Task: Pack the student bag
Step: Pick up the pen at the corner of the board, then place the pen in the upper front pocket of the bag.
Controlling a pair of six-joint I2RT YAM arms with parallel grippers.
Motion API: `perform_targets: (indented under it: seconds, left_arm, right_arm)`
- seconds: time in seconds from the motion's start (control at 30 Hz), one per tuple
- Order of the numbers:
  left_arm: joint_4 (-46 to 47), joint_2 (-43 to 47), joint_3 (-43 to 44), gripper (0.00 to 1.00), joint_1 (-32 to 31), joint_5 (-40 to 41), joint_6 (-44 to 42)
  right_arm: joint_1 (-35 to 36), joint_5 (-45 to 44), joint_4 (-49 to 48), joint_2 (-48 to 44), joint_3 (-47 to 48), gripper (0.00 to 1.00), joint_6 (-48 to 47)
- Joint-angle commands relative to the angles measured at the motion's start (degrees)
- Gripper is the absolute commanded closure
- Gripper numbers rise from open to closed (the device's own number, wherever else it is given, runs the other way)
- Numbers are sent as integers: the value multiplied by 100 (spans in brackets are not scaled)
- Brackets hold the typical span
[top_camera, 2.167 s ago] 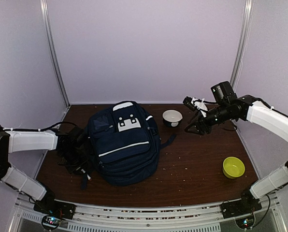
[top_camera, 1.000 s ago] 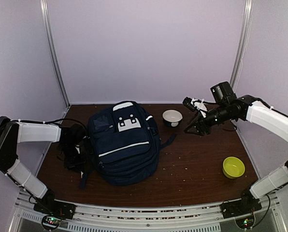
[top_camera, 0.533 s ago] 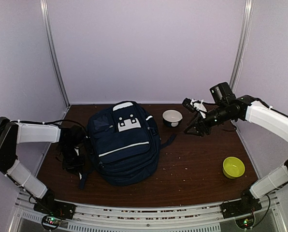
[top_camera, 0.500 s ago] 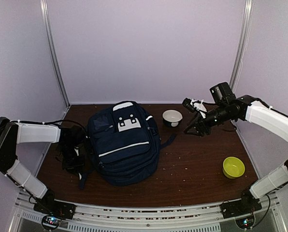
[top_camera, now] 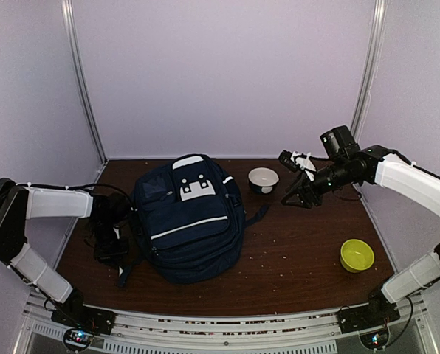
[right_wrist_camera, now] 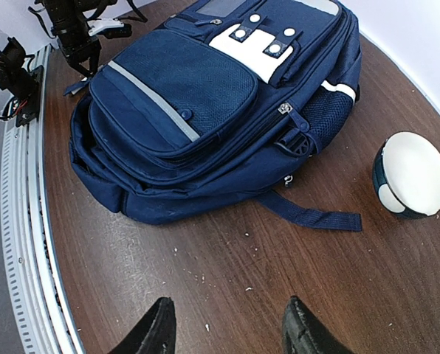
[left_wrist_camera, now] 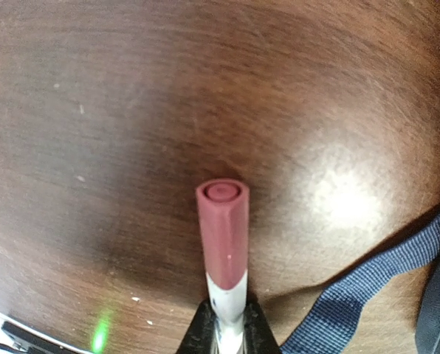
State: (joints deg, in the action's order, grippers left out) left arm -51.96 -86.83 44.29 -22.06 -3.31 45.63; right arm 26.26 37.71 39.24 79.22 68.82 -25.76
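Next, my left gripper rises, moves across and comes down into the striped front pocket (top_camera: 195, 231) to release, because the marker is still outside the bag.
The navy-blue student bag (top_camera: 189, 217) with a white diagonal stripe lies flat in the middle-left of the table; it also shows in the right wrist view (right_wrist_camera: 205, 103). My left gripper (top_camera: 109, 240) is low at the bag's left side, shut on a marker (left_wrist_camera: 224, 251) with a dark red cap and white barrel, pointing down at the table. A blue strap (left_wrist_camera: 368, 287) lies beside it. My right gripper (top_camera: 292, 199) is open and empty, held above the table right of the bag, its fingertips (right_wrist_camera: 157, 328) partly spread.
A white-topped dark bowl (top_camera: 263, 179) stands behind the bag's right side, also in the right wrist view (right_wrist_camera: 410, 175). A yellow-green bowl (top_camera: 356, 255) sits at the right front. Crumbs dot the wooden table (top_camera: 294, 251). Walls close the back and sides.
My left gripper has shifted a little forward and down along the bag's left side. The right arm has barely moved.
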Motion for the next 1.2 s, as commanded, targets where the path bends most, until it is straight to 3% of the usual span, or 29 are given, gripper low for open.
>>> perform_targets:
  seconds: [0.0, 0.1, 0.43, 0.57, 0.73, 0.97, 1.17]
  left_arm:
    - [-53, -47, 96, 94, -26, 233, -2]
    - [-153, 45, 226, 100, -34, 290, -101]
    - [-963, 608, 1131, 100, -31, 1201, -417]
    - [-557, 1075, 1588, 100, -131, 671, -1128]
    - [-69, 1227, 2199, 100, -938, 326, -2023]
    - [236, 624, 2883, 100, -2279, 174, -2543]
    - [249, -102, 3310, 100, -2998, 27, -3402]
  right_arm:
    - [28, 78, 34, 23, 35, 51, -80]
    - [33, 78, 38, 23, 35, 51, -78]
    - [28, 78, 39, 32, 39, 51, -70]
    - [28, 71, 39, 32, 44, 51, -70]
    - [28, 37, 33, 43, 49, 51, -78]
    - [28, 22, 17, 41, 52, 51, -63]
    - [13, -128, 21, 52, 131, 51, 40]
